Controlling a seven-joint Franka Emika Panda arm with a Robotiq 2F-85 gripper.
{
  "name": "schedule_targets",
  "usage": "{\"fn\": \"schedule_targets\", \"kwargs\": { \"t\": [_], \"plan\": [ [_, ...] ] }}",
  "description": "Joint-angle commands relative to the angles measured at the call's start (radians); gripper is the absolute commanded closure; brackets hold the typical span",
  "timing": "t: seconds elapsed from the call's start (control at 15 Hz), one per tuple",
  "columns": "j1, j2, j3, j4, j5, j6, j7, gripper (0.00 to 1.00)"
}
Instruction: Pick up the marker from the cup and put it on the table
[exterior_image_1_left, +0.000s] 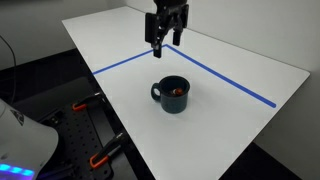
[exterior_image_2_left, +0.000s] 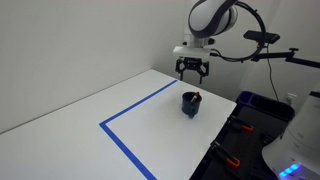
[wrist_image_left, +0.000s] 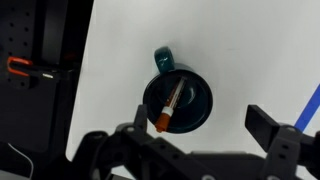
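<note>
My gripper comes down toward the cup, over the marker's orange-red end (exterior_image_1_left: 178, 92) (wrist_image_left: 162, 122) next, its open fingers narrowing, because that end leans up at the cup's rim.
The dark navy cup (exterior_image_1_left: 172, 94) stands upright on the white table (exterior_image_1_left: 230, 110), handle to its side. It also shows in an exterior view (exterior_image_2_left: 190, 103) and in the wrist view (wrist_image_left: 177, 100). The marker (wrist_image_left: 168, 107) leans inside the cup, light body with an orange-red end at the rim; a red bit of it shows in an exterior view (exterior_image_1_left: 177, 91). My gripper (exterior_image_1_left: 166, 38) hangs well above the table over the cup, open and empty. It also shows in an exterior view (exterior_image_2_left: 192, 72) and in the wrist view (wrist_image_left: 200, 130).
Blue tape lines (exterior_image_1_left: 225, 80) form an angle on the table. A black perforated bench with orange clamps (exterior_image_1_left: 85, 103) lies beside the table edge, also seen in the wrist view (wrist_image_left: 30, 70). A white device (exterior_image_1_left: 20, 140) sits at one corner.
</note>
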Motion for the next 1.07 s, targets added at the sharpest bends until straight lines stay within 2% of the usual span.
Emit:
{"fn": "schedule_targets", "kwargs": {
  "t": [0.0,0.2,0.33,0.8,1.0],
  "plan": [
    [-0.011,0.059,-0.009,-0.016,-0.054,0.064,0.200,0.00],
    [0.002,0.122,-0.025,-0.005,-0.077,0.080,0.300,0.00],
    [0.012,0.155,-0.034,-0.002,-0.074,0.092,0.322,0.00],
    [0.035,0.241,-0.082,0.009,-0.073,0.176,0.324,0.00],
    [0.046,0.256,-0.104,0.013,-0.075,0.204,0.326,0.28]
  ]
}}
